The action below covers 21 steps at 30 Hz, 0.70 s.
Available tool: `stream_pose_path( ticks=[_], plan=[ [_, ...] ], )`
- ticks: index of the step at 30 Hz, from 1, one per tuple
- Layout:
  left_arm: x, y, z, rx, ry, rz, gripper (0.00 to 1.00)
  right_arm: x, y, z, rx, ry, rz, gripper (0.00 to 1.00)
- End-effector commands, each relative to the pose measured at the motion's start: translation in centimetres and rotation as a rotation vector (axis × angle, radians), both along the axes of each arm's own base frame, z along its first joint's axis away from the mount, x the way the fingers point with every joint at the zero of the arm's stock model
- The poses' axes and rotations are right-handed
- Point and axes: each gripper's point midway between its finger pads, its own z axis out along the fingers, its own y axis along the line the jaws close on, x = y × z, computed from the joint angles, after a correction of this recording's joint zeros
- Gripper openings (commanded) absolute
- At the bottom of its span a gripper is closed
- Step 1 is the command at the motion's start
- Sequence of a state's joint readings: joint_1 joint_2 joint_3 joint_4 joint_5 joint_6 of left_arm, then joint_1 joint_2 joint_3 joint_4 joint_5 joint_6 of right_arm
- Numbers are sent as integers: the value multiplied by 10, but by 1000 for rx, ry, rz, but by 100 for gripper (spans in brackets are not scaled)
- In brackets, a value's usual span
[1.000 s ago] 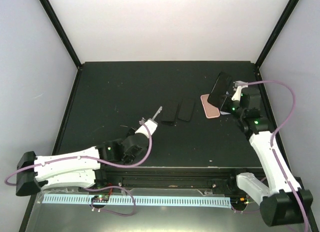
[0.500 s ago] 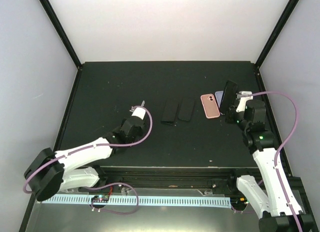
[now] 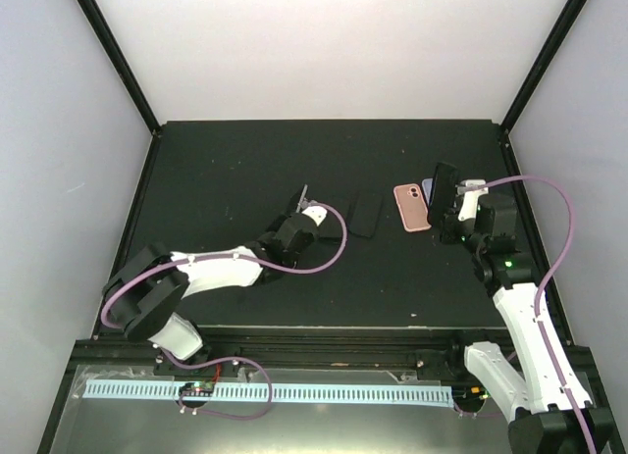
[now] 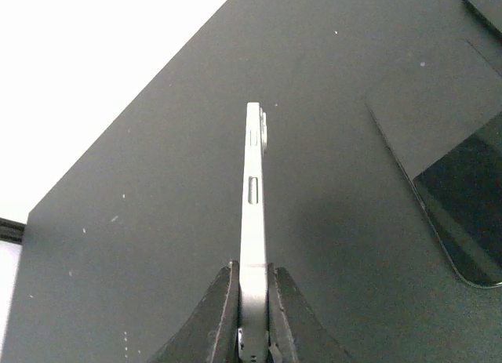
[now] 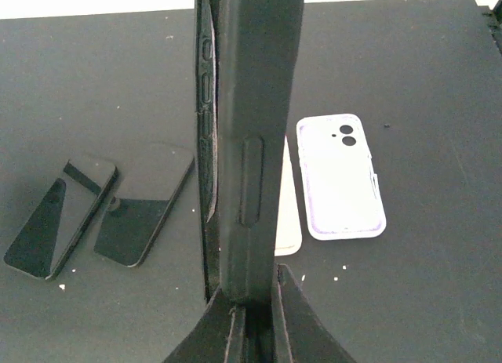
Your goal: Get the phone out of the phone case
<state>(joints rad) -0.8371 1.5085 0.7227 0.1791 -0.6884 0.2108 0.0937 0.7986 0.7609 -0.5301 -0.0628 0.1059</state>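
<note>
The silver phone (image 4: 252, 192) is edge-on above the bare tabletop beside the black phones. My left gripper needs to turn to lay the phone flat, move down and let go of it.
My left gripper (image 3: 305, 205) is shut on a thin silver phone (image 4: 252, 192), held edge-on above the black table, left of two flat black phones (image 4: 459, 210). In the left wrist view its gripper (image 4: 252, 283) clamps the phone's lower end. My right gripper (image 3: 453, 201) is shut on a black phone case (image 3: 445, 191), held upright on its edge. In the right wrist view the case (image 5: 255, 104) fills the middle, clamped low by the gripper (image 5: 252, 299). A thinner dark layer runs along its left side; I cannot tell what that layer is.
A pink case (image 3: 411, 207) lies flat left of the right gripper, with a pale lavender case (image 5: 341, 179) beside it. Two black phones (image 5: 145, 206) lie side by side mid-table, one (image 3: 366, 214) right of the left gripper. Black frame posts stand at the table's far corners.
My left arm has swung right and forward with the silver phone, toward the two black phones. My right gripper has shifted slightly back toward me with the black case.
</note>
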Motion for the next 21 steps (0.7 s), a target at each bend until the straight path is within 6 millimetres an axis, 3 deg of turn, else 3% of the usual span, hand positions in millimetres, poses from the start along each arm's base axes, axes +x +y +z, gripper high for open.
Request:
stream_pose_path(
  ticks=[1,21],
  plan=[
    [15,-12,22,128,-113,17,2,3,1,10,-10,-29,17,1],
    [7,-25,-45,484,-16,-20,5,5,-5,12,-21,-48,-19,1]
  ],
)
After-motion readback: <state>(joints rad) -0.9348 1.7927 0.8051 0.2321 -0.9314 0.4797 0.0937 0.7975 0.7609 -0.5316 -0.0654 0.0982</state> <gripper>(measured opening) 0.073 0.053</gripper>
